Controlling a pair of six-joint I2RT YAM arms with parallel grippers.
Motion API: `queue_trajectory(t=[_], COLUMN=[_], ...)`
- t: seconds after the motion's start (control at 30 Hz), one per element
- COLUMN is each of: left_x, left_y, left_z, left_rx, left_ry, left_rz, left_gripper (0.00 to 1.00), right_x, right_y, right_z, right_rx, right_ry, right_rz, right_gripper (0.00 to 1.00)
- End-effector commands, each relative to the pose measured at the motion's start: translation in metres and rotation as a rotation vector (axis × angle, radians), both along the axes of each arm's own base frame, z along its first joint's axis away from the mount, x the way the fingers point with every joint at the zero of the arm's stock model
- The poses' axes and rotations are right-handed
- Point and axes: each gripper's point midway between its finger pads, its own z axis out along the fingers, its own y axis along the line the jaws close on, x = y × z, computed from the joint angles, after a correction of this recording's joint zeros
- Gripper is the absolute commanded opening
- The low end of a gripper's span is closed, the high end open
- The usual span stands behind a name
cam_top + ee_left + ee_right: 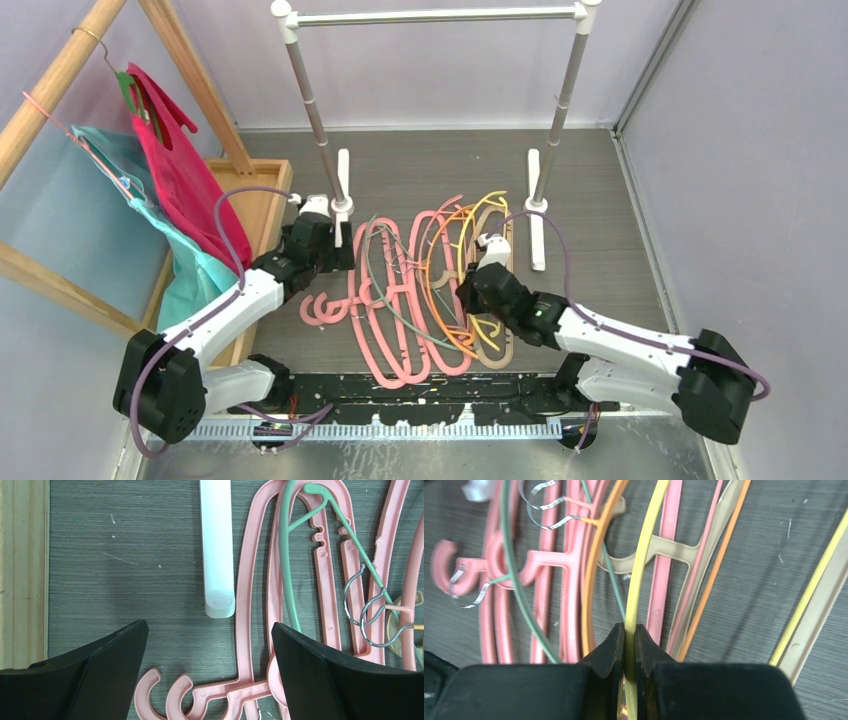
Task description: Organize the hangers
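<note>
My right gripper lifts up and outward, tilts toward level and brings the thin yellow hanger [644,555] onto the top metal bar next, as it is bare.
A pile of hangers lies on the floor between my arms: thick pink ones [395,330], a beige one [492,345], thin orange [437,290], yellow [482,215] and grey-green [372,262] ones. My right gripper [630,632] is shut on the thin yellow hanger [644,555], with the orange [596,565] and beige [664,547] hangers beside it. My left gripper [210,645] is open and empty, low over the pink hangers' hooks [172,697]. A green hanger [287,555] crosses the pink ones [250,580].
A white-footed metal rail [430,15] stands behind the pile, its feet [343,180] [535,205] on the floor; one foot [217,545] lies just ahead of my left gripper. A wooden rack [60,70] at left carries the red-draped [175,170] and teal-draped [150,215] hangers.
</note>
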Motion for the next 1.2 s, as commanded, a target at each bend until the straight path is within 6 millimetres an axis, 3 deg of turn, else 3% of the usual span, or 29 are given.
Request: queue_trajectory(t=[0.0,0.43,0.6,0.73,0.93,1.17], left_x=[0.001,-0.001,-0.002,-0.002,-0.001,0.001], left_y=[0.002,0.0,0.003,0.004,0.004,0.003], left_z=[0.009,0.014,0.019,0.021,0.018,0.018], left_rx=[-0.011,-0.04,-0.033,-0.029,-0.021,-0.017], left_ry=[-0.034,-0.046,-0.058,-0.064,-0.051,-0.051], left_rz=[0.02,0.023,0.033,0.032,0.032,0.031], left_gripper=[0.98,0.98,0.98,0.98,0.98,0.98], right_x=[0.015,0.049,0.067,0.082,0.12,0.127], right_y=[0.015,0.071,0.085,0.082,0.054,0.034], right_z=[0.09,0.332,0.394,0.419,0.435,0.452], right_rx=[0.177,0.469,0.539,0.632,0.822,0.901], right_ry=[-0.158,-0.595,-0.714,-0.759,-0.761,-0.844], right_rz=[-0.014,0.129,0.131,0.141,0.104,0.102], right_gripper=[0.02,0.03,0.03,0.03,0.03,0.03])
